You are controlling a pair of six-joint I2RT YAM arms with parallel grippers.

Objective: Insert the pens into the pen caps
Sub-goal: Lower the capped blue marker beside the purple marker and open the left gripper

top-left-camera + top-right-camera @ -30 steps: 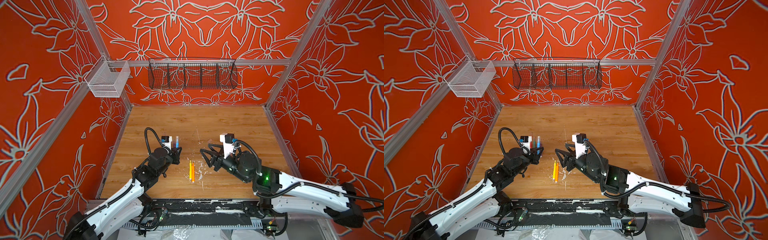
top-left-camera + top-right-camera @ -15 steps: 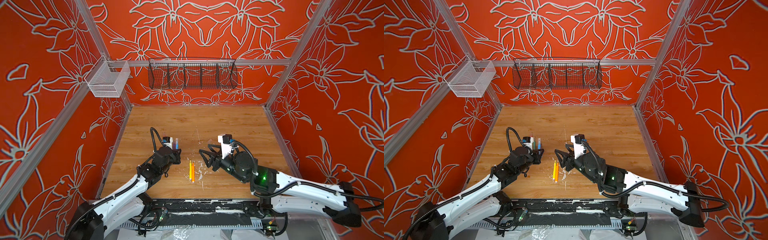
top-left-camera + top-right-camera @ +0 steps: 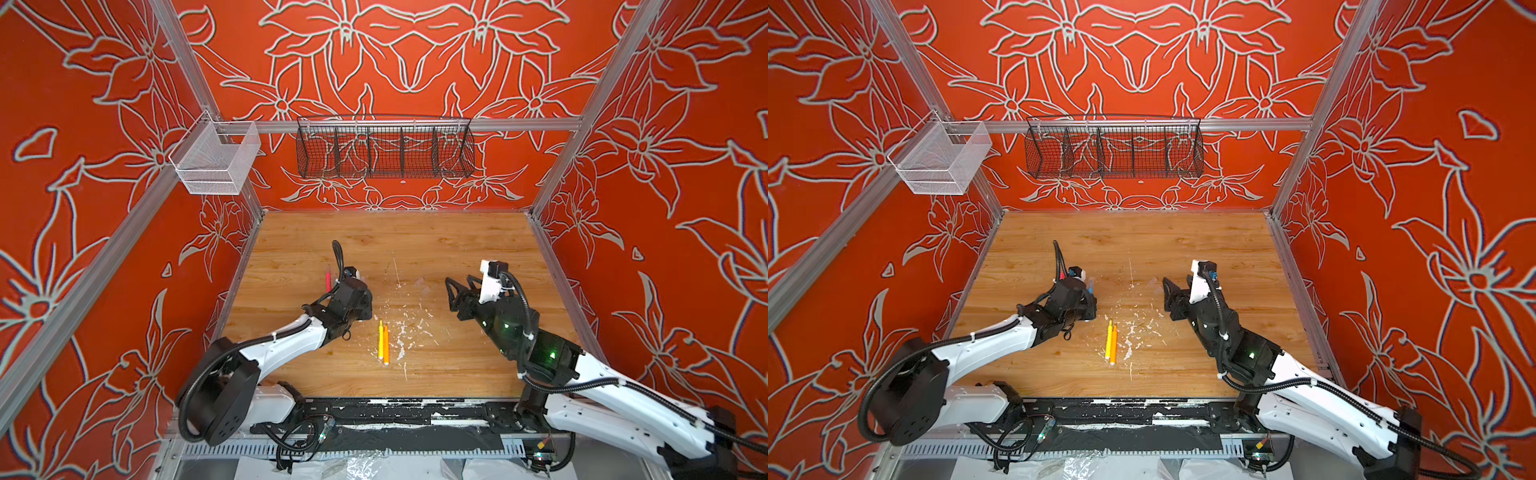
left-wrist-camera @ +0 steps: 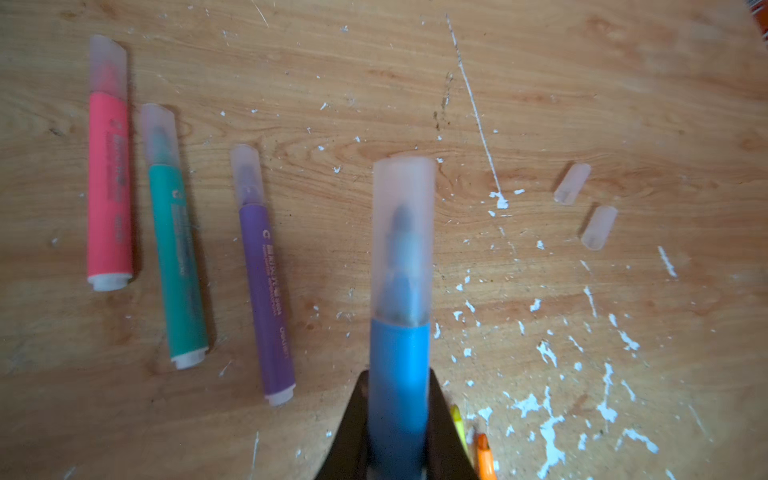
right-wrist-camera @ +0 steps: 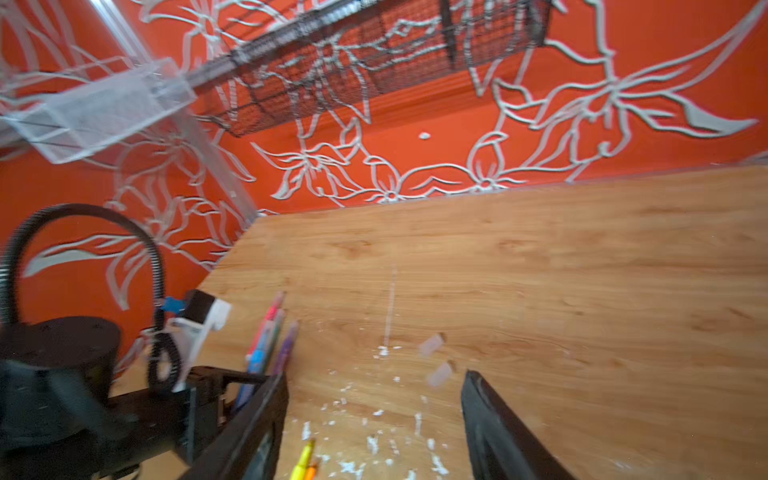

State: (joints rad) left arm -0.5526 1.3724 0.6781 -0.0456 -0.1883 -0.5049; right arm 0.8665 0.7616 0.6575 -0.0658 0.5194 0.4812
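Note:
My left gripper brings the blue pen [image 4: 399, 374] down onto bare wood [image 4: 328, 316] beside the purple pen next and releases. The wood lies below and the blue pen's cap is on.
My left gripper [image 4: 398, 386] is shut on the blue pen [image 4: 399, 374], which wears a translucent cap [image 4: 402, 232] and hangs low over the wooden table. Beside it lie three capped pens: pink [image 4: 109, 183], green [image 4: 176, 266] and purple [image 4: 266, 291]. Two loose pen caps [image 4: 572, 183] [image 4: 599, 227] rest further right, ahead of my right gripper [image 5: 374, 399], which is open and empty above the table. The uncapped yellow pen [image 3: 380, 338] and orange pen [image 3: 386, 344] lie side by side at the table's front middle, between the two arms.
White paint flecks [image 3: 401, 332] are scattered round the yellow and orange pens. A black wire basket [image 3: 384, 147] hangs on the back wall and a white mesh basket [image 3: 216, 160] at the left corner. Orange walls close in the table on three sides.
My right gripper has drawn back to the right, away from the left gripper, and its jaws have spread a little. My left arm has lowered, tipping the blue pen toward the table.

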